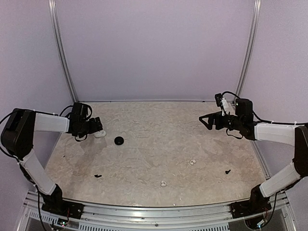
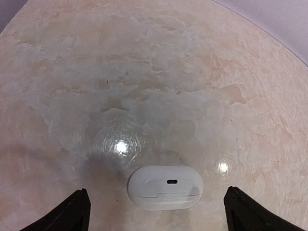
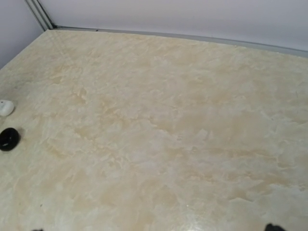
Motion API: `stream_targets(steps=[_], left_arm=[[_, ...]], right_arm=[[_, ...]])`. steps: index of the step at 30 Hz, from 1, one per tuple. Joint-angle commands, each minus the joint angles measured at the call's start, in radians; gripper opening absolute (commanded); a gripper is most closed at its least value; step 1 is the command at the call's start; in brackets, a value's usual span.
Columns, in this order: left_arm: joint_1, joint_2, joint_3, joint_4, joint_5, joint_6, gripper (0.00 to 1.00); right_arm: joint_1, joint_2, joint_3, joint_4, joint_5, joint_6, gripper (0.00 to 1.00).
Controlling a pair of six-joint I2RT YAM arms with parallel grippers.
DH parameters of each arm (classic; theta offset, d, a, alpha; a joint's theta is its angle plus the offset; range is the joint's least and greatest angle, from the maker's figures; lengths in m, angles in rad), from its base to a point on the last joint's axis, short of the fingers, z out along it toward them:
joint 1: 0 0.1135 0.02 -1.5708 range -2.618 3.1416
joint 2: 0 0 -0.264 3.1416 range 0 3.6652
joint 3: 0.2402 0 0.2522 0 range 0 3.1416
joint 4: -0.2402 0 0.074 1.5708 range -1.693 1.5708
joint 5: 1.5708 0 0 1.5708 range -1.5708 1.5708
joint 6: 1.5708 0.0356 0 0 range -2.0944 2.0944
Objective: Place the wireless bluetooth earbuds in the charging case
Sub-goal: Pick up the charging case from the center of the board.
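The white oval charging case (image 1: 100, 134) (image 2: 165, 187) lies below between my wide-open fingers, still untouched, so I will lower my left gripper onto it next, a finger on each side.
The white oval charging case (image 2: 165, 187) lies shut on the table with its charging port toward the left wrist camera. It sits between the wide-open fingers (image 2: 72, 214) of my left gripper (image 2: 156, 192), which do not touch it. In the top view the case (image 1: 100, 134) is at the far left, just under my left gripper (image 1: 98, 127). Two tiny white earbuds lie apart on the table, one (image 1: 193, 162) right of centre and one (image 1: 163, 184) near the front. My right gripper (image 1: 204, 122) hangs open and empty above the right side, far from them.
A flat black round disc (image 1: 119, 140) lies just right of the case; it also shows in the right wrist view (image 3: 8, 138) next to the case (image 3: 5, 107). Small black screw-like bits lie at the front left (image 1: 97, 175) and right (image 1: 227, 171). Walls enclose the back and both sides.
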Motion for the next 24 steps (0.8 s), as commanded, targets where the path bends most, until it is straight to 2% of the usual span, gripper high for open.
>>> stream_targets(steps=[1, 10, 17, 24], left_arm=[[-0.024, 0.054, 0.047, -0.051, 0.007, -0.053, 0.96], [-0.043, 0.149, 0.091, -0.052, 0.042, -0.098, 0.92], [-0.071, 0.218, 0.169, -0.012, 0.103, -0.070, 0.87], [-0.097, 0.312, 0.285, -0.021, 0.141, -0.003, 0.87]], right_arm=[[0.013, 0.005, 0.037, -0.049, 0.024, -0.043, 0.99], [0.014, -0.022, 0.054, -0.102, 0.096, -0.092, 0.99], [0.014, -0.025, 0.052, -0.098, 0.095, -0.094, 0.99], [0.013, -0.029, 0.048, -0.099, 0.094, -0.097, 0.99]])
